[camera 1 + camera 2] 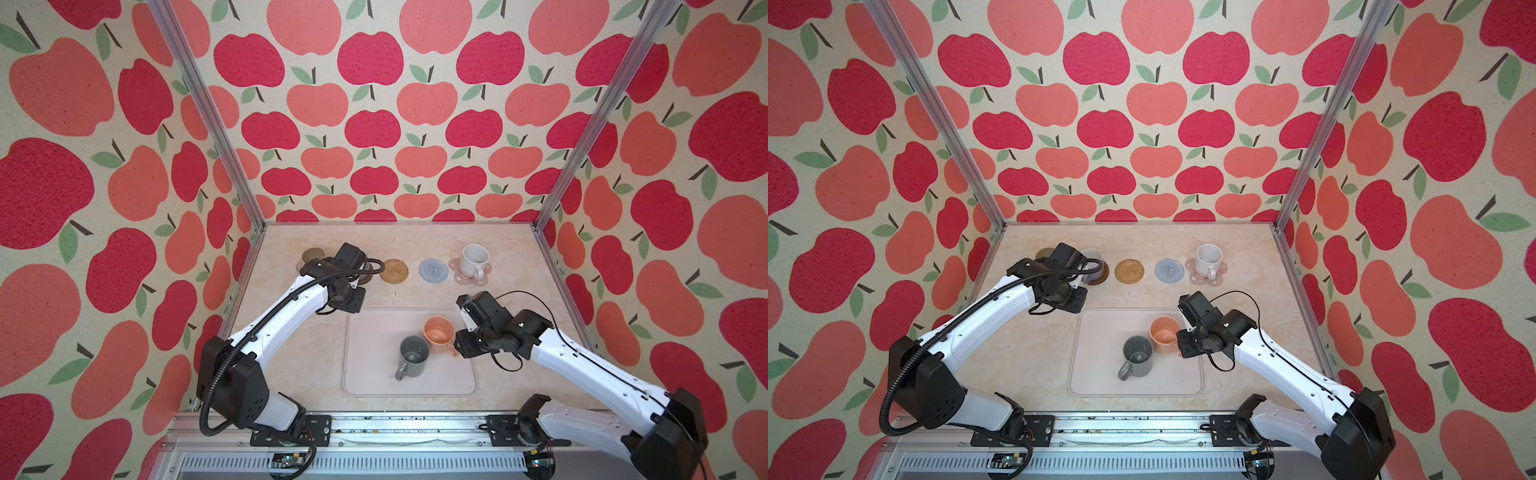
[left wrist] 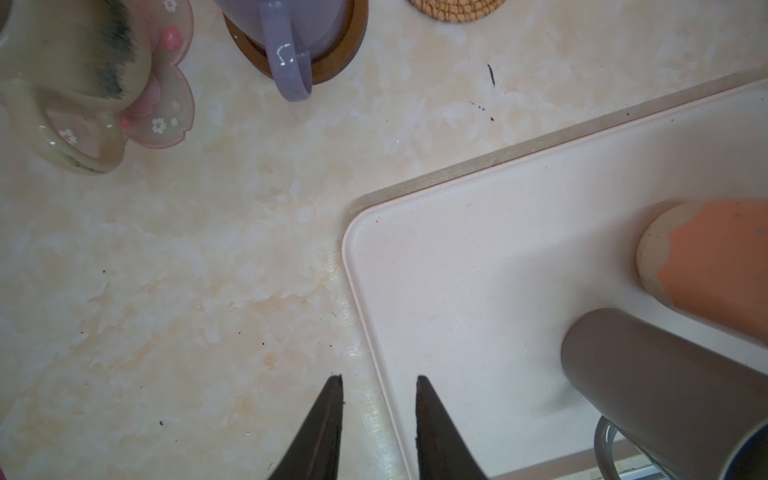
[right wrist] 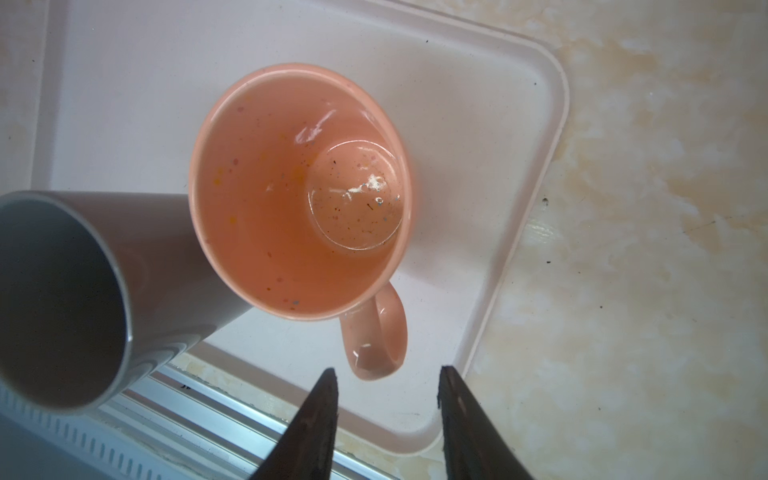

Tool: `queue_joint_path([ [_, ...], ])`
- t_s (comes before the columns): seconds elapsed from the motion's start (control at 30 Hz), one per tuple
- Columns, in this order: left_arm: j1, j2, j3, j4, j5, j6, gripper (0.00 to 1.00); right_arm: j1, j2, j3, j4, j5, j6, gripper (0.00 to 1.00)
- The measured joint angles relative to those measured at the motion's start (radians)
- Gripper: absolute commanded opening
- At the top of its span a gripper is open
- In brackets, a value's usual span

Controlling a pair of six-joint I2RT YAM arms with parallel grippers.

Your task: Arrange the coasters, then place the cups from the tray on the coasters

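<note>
The handle of the peach-orange cup is clear of the grey cup. My right gripper needs to move down and in toward the peach-orange cup, around its handle [image 1: 453,351] [image 3: 373,339], and close.
The pale tray [image 1: 374,370] holds the peach-orange cup [image 1: 438,332] and the dark grey cup [image 1: 413,357]. At the back stands a row of coasters. The beige-olive cup [image 1: 312,255] sits on a pink flower coaster [image 2: 166,104]. The lavender cup [image 1: 1094,262] is on the brown disc [image 1: 1103,277]. The rattan coaster [image 1: 394,271] and the grey-blue knitted coaster [image 1: 433,270] are bare. The white speckled cup [image 1: 473,259] sits on a pink flower coaster [image 1: 459,279]. My left gripper [image 2: 379,386] hangs open and empty over the tray's far left corner. My right gripper [image 3: 386,382] is open, just short of the peach cup's handle [image 3: 378,336].
The marbled tabletop [image 1: 291,353] is bounded by apple-patterned walls on three sides, with aluminium posts at the back corners. A metal rail [image 1: 395,428] carrying both arm bases runs along the front edge, close in front of the tray.
</note>
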Motion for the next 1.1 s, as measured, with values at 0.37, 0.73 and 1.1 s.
queue_joint_path([
  [0.37,0.011,0.042,0.056,0.004,0.000,0.005,0.33,0.018,0.074,0.000,0.013,-0.007,-0.051,0.45],
  [0.73,0.023,0.046,0.061,0.006,0.000,0.007,0.33,0.018,0.144,0.000,0.051,-0.007,-0.082,0.44],
  [1.1,0.042,0.013,0.009,0.037,0.003,0.006,0.33,0.018,0.175,0.016,0.056,0.000,-0.095,0.44],
])
